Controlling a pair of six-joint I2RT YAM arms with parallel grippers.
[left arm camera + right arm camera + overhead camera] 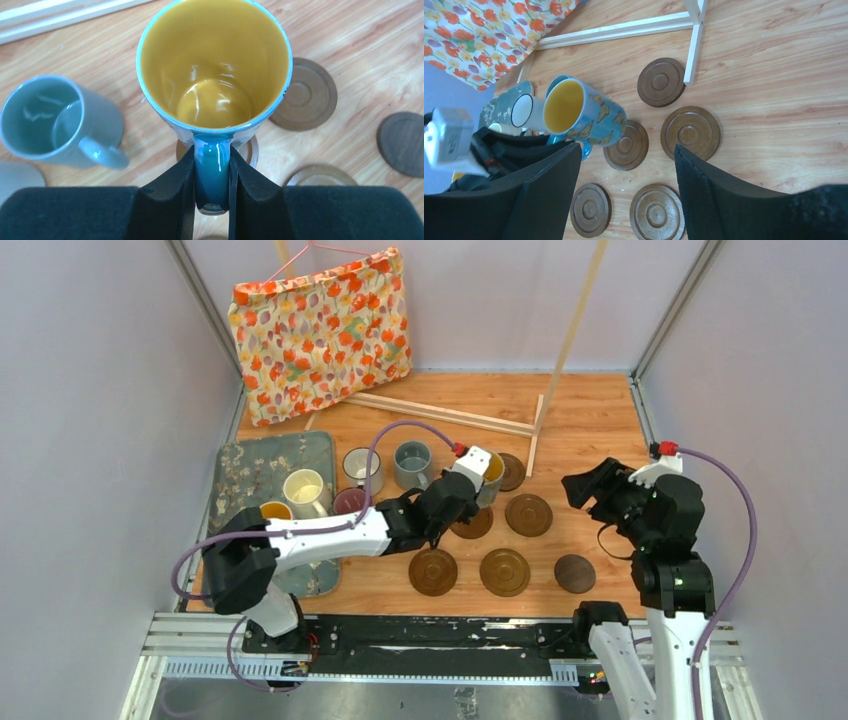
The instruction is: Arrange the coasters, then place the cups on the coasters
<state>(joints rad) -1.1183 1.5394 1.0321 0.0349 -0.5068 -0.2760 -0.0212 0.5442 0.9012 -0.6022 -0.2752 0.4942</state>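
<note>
I need to move my left gripper outward and to the right in the top view, lower the blue cup onto the back coaster [513,473] and let go, because that coaster is bare.
My left gripper [212,154] is shut on the handle of the blue cup [215,75] with the yellow inside, holding it over a brown coaster [252,150]. The cup does not touch that coaster. In the top view that cup [491,472] is beside the left gripper [468,488], among several coasters, such as those at the back [528,514], the front [505,571] and the right [575,573]. My right gripper [626,195] is open and empty above the coasters [657,212]. The grey-blue cup [412,465] stands on the wood nearby.
The grey floral mat [250,465] on the left carries the cream cup [305,490] and the orange-inside cup [275,512]. The pink cup [350,502] and the white cup [360,468] stand at its right edge. A flowered cloth [320,330] and wooden strips [440,412] lie at the back.
</note>
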